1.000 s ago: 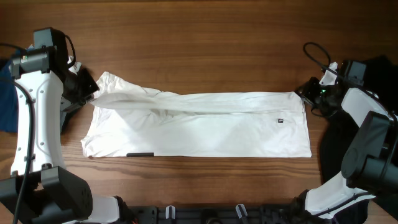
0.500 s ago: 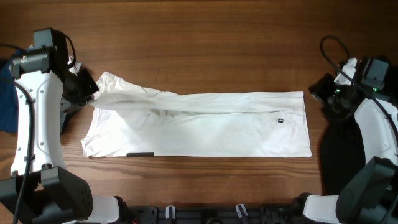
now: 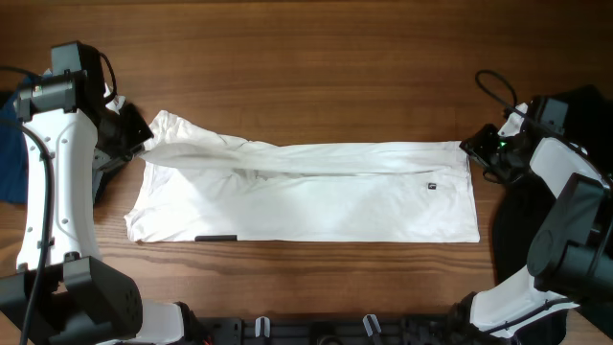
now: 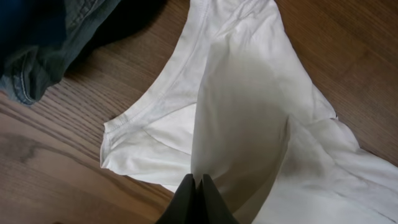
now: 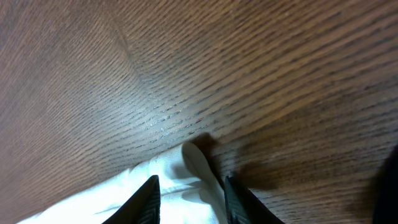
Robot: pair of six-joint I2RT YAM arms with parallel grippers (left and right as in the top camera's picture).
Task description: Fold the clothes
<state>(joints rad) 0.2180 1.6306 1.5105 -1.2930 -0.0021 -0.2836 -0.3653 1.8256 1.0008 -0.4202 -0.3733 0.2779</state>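
Note:
I will next lower my left gripper a little and bring it back toward my base, and let go of the raised fold at the left end of the white cloth, close to the near edge by the black strip.
The white T-shirt (image 3: 316, 196) lies folded lengthwise across the wooden table, with a tiny dark tag (image 3: 432, 186) near its right end and a black strip (image 3: 215, 237) at its lower left edge. My left gripper (image 3: 144, 144) is shut on a fold of the shirt's upper left part; the left wrist view shows the jaws (image 4: 198, 184) pinching the white cloth (image 4: 249, 112). My right gripper (image 3: 472, 149) is at the shirt's upper right corner. In the right wrist view its open jaws (image 5: 190, 182) straddle that corner (image 5: 194, 160).
Dark blue denim clothing (image 3: 10, 144) lies at the far left table edge, and also shows in the left wrist view (image 4: 50, 37). Black cloth (image 3: 586, 105) lies at the far right, behind the right arm. Bare wood surrounds the shirt.
The right arm swung out to the right, away from the shirt, then came back to the upper right corner. The left gripper and the shirt have not moved.

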